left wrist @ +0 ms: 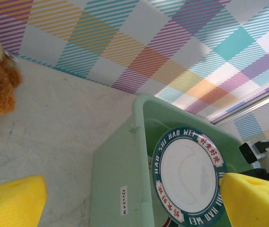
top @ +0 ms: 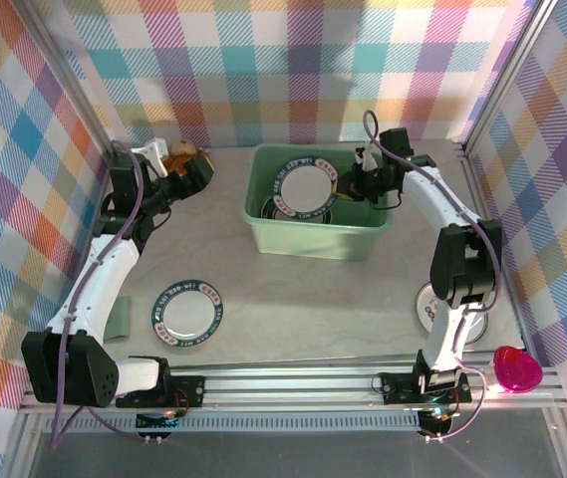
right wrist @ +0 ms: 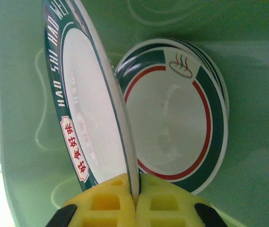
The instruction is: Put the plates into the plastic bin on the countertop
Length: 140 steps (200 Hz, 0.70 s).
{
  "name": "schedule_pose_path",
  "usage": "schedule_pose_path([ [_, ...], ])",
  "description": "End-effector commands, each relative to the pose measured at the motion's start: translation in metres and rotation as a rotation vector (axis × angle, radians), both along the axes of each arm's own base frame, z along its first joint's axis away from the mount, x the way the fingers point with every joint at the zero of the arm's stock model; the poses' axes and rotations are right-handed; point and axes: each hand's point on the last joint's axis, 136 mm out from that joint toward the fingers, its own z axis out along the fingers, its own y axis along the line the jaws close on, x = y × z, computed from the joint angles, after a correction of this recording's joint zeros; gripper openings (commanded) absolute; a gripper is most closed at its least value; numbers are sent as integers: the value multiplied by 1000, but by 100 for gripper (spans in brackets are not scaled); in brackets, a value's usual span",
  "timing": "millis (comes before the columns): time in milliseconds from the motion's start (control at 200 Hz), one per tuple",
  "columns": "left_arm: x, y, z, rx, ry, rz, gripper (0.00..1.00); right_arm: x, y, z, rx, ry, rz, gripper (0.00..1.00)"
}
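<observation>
I need to lower the teal-rimmed plate deeper into the bin (top: 313,239) with my right gripper next, and then let go of the plate's rim onto the stacked plates.
The pale green plastic bin (top: 313,239) stands at the back middle of the countertop (top: 293,319). My right gripper (top: 358,184) is shut on the rim of a teal-rimmed plate (top: 305,187), held tilted over the bin. In the right wrist view the gripper (right wrist: 136,198) pinches that plate (right wrist: 87,104) edge-on above stacked plates (right wrist: 177,123) on the bin floor. My left gripper (top: 195,174) stands open left of the bin, holding nothing; in its wrist view the gripper (left wrist: 132,203) faces the bin wall (left wrist: 120,161) and the held plate (left wrist: 191,172). Another plate (top: 187,312) lies front left.
A further plate (top: 432,309) lies at the right, partly under the right arm. A brown teddy bear (top: 181,154) sits in the far left corner, close behind my left gripper. A pink heart-shaped object (top: 517,368) rests on the front rail at the right.
</observation>
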Motion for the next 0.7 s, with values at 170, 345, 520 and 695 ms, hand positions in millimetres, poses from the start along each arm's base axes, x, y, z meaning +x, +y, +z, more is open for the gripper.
schedule_pose_path([
  [170, -4, 6, 0, 1, -13, 11, 94, -2, 15, -20, 10, 52, 59, 0],
  [345, -3, 7, -4, 7, 0, 14, 94, -2, 19, -38, 14, 101, 69, 0],
  [520, 0, 6, -8, -9, 15, 17, 93, -2, 20, -51, -1, 120, 72, 0],
  [695, 3, 6, -18, 0, 48, 17, 93, -2, 18, -65, -21, 149, 70, 0],
])
